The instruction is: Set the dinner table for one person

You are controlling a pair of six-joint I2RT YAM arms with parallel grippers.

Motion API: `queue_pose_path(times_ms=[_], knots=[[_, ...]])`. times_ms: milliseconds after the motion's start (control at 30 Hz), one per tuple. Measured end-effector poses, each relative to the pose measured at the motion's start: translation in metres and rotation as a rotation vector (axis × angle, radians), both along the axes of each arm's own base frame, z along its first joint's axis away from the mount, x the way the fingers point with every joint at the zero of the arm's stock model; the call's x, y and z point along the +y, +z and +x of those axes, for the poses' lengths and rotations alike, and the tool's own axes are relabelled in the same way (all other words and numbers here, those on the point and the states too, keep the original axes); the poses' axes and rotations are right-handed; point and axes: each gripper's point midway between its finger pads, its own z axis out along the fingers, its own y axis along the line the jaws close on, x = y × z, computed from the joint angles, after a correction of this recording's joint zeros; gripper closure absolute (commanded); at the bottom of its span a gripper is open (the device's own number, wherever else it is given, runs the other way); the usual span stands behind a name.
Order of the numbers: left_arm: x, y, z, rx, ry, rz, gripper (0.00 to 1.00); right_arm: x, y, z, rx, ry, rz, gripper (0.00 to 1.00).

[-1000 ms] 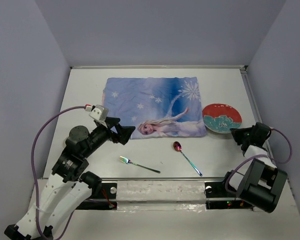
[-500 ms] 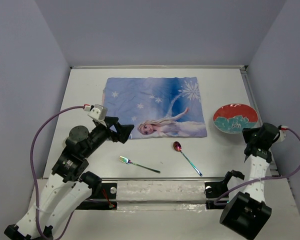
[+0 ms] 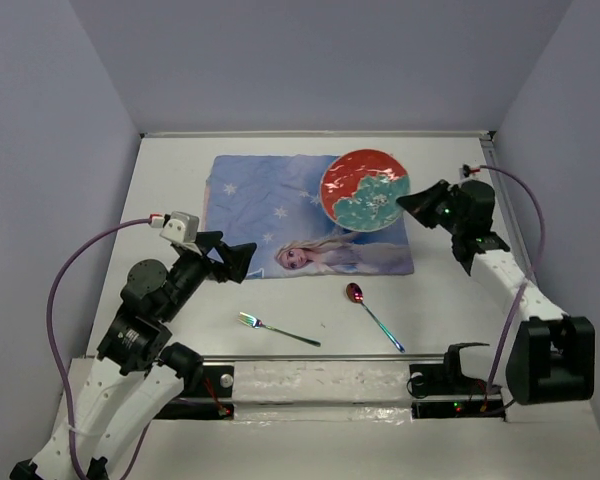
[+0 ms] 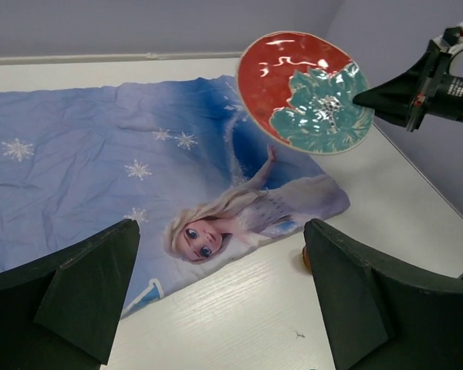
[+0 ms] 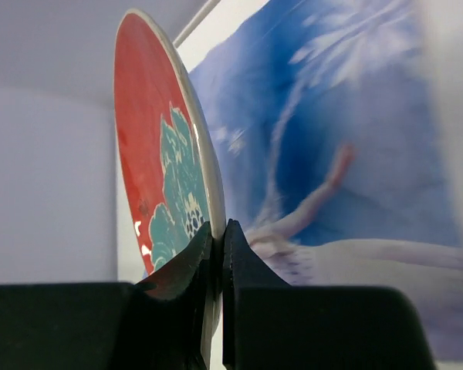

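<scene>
Next, my right gripper goes down toward the left in the top view to release the plate (image 3: 365, 189), as the placemat's middle (image 3: 302, 212) lies below it on that side.
My right gripper (image 3: 408, 201) is shut on the rim of a red and teal plate (image 3: 365, 189) and holds it in the air over the right part of the blue princess placemat (image 3: 280, 205). The plate shows edge-on in the right wrist view (image 5: 166, 185) and tilted in the left wrist view (image 4: 305, 89). My left gripper (image 3: 242, 262) is open and empty, just off the placemat's front left edge above the white dinner table (image 3: 170, 180). A fork (image 3: 276, 329) and a spoon (image 3: 372, 313) lie on the table in front of the placemat.
The table is walled in by grey panels at the back and sides. A taped strip (image 3: 320, 385) runs along the near edge between the arm bases. The right arm's cable (image 3: 525, 210) loops along the right edge.
My right gripper has lifted the plate from the table's right side and carried it left and back over the placemat. The left arm has drawn slightly left.
</scene>
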Motion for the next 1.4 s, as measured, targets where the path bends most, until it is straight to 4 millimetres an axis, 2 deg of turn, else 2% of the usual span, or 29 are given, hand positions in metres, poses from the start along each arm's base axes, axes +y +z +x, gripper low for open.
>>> queue_pose_path(times_ms=[67,167,200,333,467,600,733,1000,1067,1100,1233,1300,1333,1400], knots=[[0.003,0.0,0.001,0.0,0.019,0.0,0.01,0.043,-0.003,0.008,0.001,0.126,0.027,1.0],[0.007,-0.001,0.004,0.003,0.043,0.003,0.01,0.082,-0.013,0.014,0.019,0.242,0.041,1.0],[0.008,-0.002,0.004,0.005,0.051,0.005,0.01,0.101,-0.021,0.017,0.037,0.288,0.04,1.0],[0.014,-0.004,0.007,0.011,0.082,0.009,0.01,0.138,-0.036,0.038,0.068,0.35,0.028,1.0],[0.019,-0.005,0.01,0.015,0.114,0.013,0.01,0.166,-0.049,0.062,0.077,0.386,0.026,1.0],[0.023,-0.006,0.012,0.018,0.133,0.015,0.01,0.183,-0.061,0.075,0.096,0.408,0.023,1.0],[0.025,-0.007,0.013,0.022,0.148,0.018,0.01,0.192,-0.075,0.083,0.121,0.413,0.016,1.0],[0.027,-0.007,0.014,0.023,0.157,0.019,0.01,0.193,-0.109,0.083,0.194,0.398,0.002,1.0],[0.028,-0.008,0.014,0.024,0.162,0.02,0.01,0.193,-0.118,0.083,0.21,0.394,-0.002,0.96],[0.028,-0.008,0.014,0.025,0.162,0.02,0.01,0.192,-0.122,0.083,0.217,0.393,-0.004,0.94],[0.028,-0.009,0.014,0.028,0.162,0.022,0.01,0.192,-0.141,0.082,0.257,0.391,-0.004,0.74],[0.028,-0.009,0.014,0.028,0.162,0.022,0.01,0.193,-0.142,0.082,0.261,0.394,0.005,0.61],[0.028,-0.009,0.014,0.028,0.162,0.022,0.01,0.194,-0.142,0.082,0.258,0.397,0.005,0.5],[0.028,-0.009,0.014,0.028,0.162,0.022,0.01,0.193,-0.143,0.081,0.254,0.396,0.001,0.41]])
